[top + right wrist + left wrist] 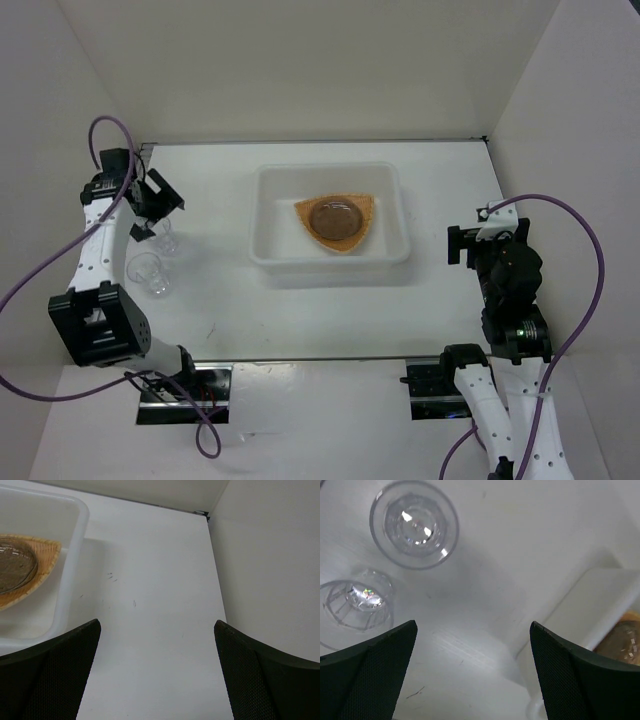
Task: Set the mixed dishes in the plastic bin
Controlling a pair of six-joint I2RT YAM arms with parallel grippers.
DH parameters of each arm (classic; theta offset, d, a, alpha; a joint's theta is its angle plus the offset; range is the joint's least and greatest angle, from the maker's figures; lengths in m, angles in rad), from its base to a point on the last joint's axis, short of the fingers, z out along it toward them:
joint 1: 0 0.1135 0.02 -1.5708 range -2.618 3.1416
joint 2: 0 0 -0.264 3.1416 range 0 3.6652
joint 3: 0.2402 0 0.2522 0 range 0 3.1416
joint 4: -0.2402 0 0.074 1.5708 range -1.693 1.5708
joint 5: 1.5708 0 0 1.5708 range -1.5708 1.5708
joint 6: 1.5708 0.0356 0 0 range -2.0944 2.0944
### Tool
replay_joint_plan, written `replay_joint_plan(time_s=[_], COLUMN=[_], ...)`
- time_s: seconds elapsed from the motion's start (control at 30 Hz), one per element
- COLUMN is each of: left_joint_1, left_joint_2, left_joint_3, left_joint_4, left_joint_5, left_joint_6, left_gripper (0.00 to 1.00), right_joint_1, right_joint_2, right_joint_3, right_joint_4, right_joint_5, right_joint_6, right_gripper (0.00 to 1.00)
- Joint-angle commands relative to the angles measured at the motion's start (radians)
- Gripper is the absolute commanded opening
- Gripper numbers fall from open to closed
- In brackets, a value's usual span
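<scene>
The far cup is standing with its open rim up, and the robot's left gripper should go down and outward next, onto the side of the cup's rim that faces the bin.
The white plastic bin (pixel 266 243) stands mid-table. In it lies the tan woven plate (pixel 361 211) with one or two brown saucers (pixel 335 218) on top. Two clear cups (pixel 166 241) (pixel 150 273) stand on the table left of the bin. My left gripper (pixel 153 214) is open and empty, above and just behind the nearer cup. Its wrist view shows both cups (pixel 414 524) (pixel 355 605) and the bin's corner (pixel 600 595). My right gripper (pixel 459 245) is open and empty, right of the bin. Its wrist view shows the bin's rim (pixel 72 560), the plate (pixel 37 577) and the saucer (pixel 15 567) or saucers.
White walls close the table at the back, left and right; the right wall (pixel 270 555) is near my right gripper. Purple cables (pixel 110 130) loop from both arms.
</scene>
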Motion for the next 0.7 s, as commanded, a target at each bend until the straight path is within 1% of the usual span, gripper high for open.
replay_joint_plan(time_s=[0.0, 0.13, 0.27, 0.43, 0.57, 0.67], left_joint_1=[0.036, 0.065, 0.065, 0.065, 0.065, 0.074], left_joint_2=[0.003, 0.066, 0.170, 0.253, 0.309, 0.351], left_joint_3=[-0.040, -0.040, 0.000, 0.022, 0.022, 0.022], left_joint_4=[0.025, 0.083, 0.106, 0.129, 0.158, 0.168], left_joint_5=[0.066, 0.075, 0.098, 0.116, 0.116, 0.090], left_joint_6=[0.084, 0.139, 0.164, 0.173, 0.182, 0.201], left_gripper=[1.00, 1.00, 1.00, 1.00, 1.00, 1.00], right_joint_1=[0.011, 0.011, 0.011, 0.011, 0.011, 0.011], right_joint_2=[0.000, 0.000, 0.010, 0.010, 0.019, 0.028], right_joint_3=[-0.009, -0.009, -0.009, -0.009, -0.009, -0.009], right_joint_4=[0.038, 0.038, 0.038, 0.038, 0.038, 0.038], right_joint_5=[-0.010, -0.010, -0.010, -0.010, -0.001, -0.001], right_joint_6=[-0.010, -0.010, -0.010, -0.019, -0.019, -0.019], right_gripper=[0.98, 0.98, 0.98, 0.98, 0.98, 0.98])
